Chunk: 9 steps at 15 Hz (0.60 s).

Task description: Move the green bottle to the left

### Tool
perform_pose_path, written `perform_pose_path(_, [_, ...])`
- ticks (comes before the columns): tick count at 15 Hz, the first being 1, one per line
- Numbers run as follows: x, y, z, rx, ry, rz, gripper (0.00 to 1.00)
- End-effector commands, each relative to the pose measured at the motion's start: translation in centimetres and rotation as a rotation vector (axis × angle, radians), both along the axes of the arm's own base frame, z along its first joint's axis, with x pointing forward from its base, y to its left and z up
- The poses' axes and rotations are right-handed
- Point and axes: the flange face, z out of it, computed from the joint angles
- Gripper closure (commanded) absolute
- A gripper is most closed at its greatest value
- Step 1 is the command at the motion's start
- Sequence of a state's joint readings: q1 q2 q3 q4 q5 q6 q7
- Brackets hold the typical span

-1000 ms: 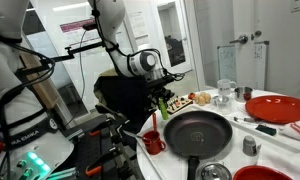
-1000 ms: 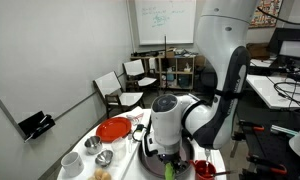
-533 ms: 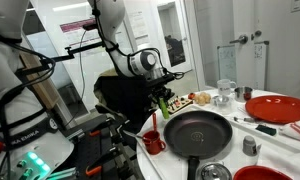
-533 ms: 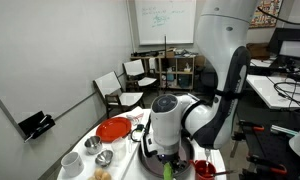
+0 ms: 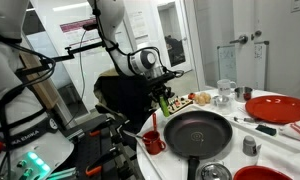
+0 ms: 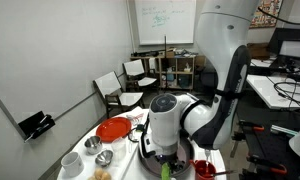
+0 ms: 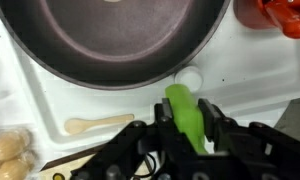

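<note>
The gripper is above the bare white part of the table beside the pan's rim [image 5: 168,119] [image 7: 158,98], so next it will lower the still-hanging green bottle there and open to let it go.
The green bottle [image 7: 186,118], light-green plastic, sits between the black fingers [image 7: 214,118] of my gripper [image 7: 186,108] in the wrist view, and the jaws press on both its sides. It is held just above the white table, beside the rim of the black frying pan [image 7: 110,40]. In an exterior view the gripper [image 5: 165,100] holds the bottle [image 5: 162,105] at the pan's far left edge. In an exterior view the gripper [image 6: 166,166] hangs low in front of the arm, with a bit of green [image 6: 166,171] showing.
A red mug [image 5: 153,143] stands near the pan [image 5: 197,130]. A red plate [image 5: 278,107], a grey metal cup [image 5: 251,145] and a glass [image 5: 225,90] share the table. A wooden spoon [image 7: 98,124] and a small white round thing [image 7: 190,78] lie near the bottle.
</note>
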State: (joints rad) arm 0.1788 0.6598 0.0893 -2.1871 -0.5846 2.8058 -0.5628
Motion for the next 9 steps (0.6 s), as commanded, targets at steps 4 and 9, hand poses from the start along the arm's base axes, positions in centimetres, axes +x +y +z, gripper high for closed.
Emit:
perform_pose_path(4, [0.0,0.4,-1.0,-0.02,0.0,0.043,0.92])
perform_pose_path(9, [0.6,0.9,-1.5,-0.024,0.003,0.061,0.92])
